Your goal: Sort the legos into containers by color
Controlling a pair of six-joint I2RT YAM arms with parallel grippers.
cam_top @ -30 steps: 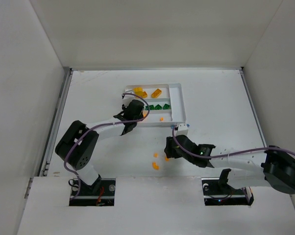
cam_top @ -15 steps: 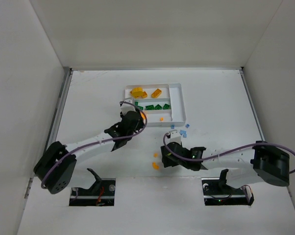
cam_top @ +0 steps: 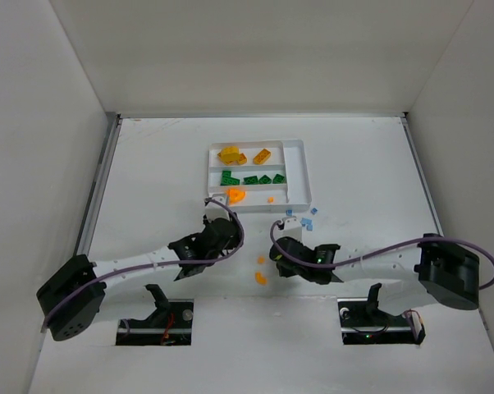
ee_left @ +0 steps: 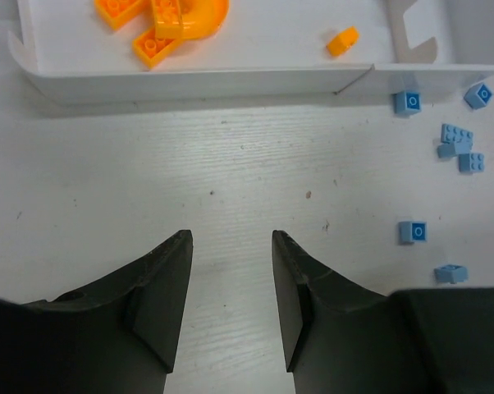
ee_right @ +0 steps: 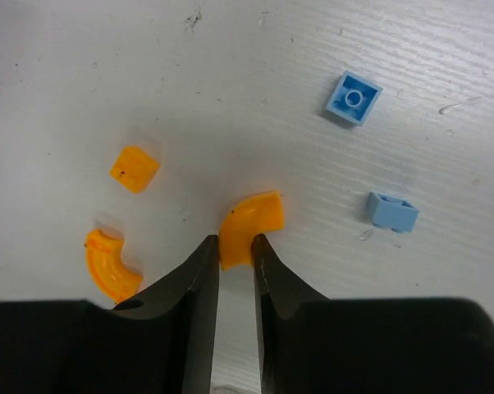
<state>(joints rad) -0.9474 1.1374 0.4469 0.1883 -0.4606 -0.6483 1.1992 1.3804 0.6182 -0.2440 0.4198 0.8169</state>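
Observation:
The orange square bit (cam_top: 261, 259) lies unsorted below my left gripper and to its right in the top view. So the gripper moves that way next, back and down onto it.
The white tray (cam_top: 300, 168) holds yellow bricks (cam_top: 230, 153) in its far slot, green bricks (cam_top: 251, 178) in the middle slot and orange pieces (cam_top: 235, 194) in the near slot. My right gripper (ee_right: 235, 242) is shut on the end of an orange curved piece (ee_right: 251, 223) that is low on the table. It is at the centre of the top view (cam_top: 274, 253). My left gripper (ee_left: 230, 238) is open and empty over bare table, just short of the tray's near wall (ee_left: 198, 78). It also shows in the top view (cam_top: 221, 230).
An orange square bit (ee_right: 134, 168) and another orange curved bit (ee_right: 109, 263) lie left of my right fingers. Pale blue pieces (ee_right: 353, 98) lie to their right. Several blue pieces (ee_left: 460, 148) lie scattered off the tray's near right corner.
My left gripper has drawn back from the tray toward the near edge, and orange pieces now show in the near slot. My right gripper has slid left to the orange bits.

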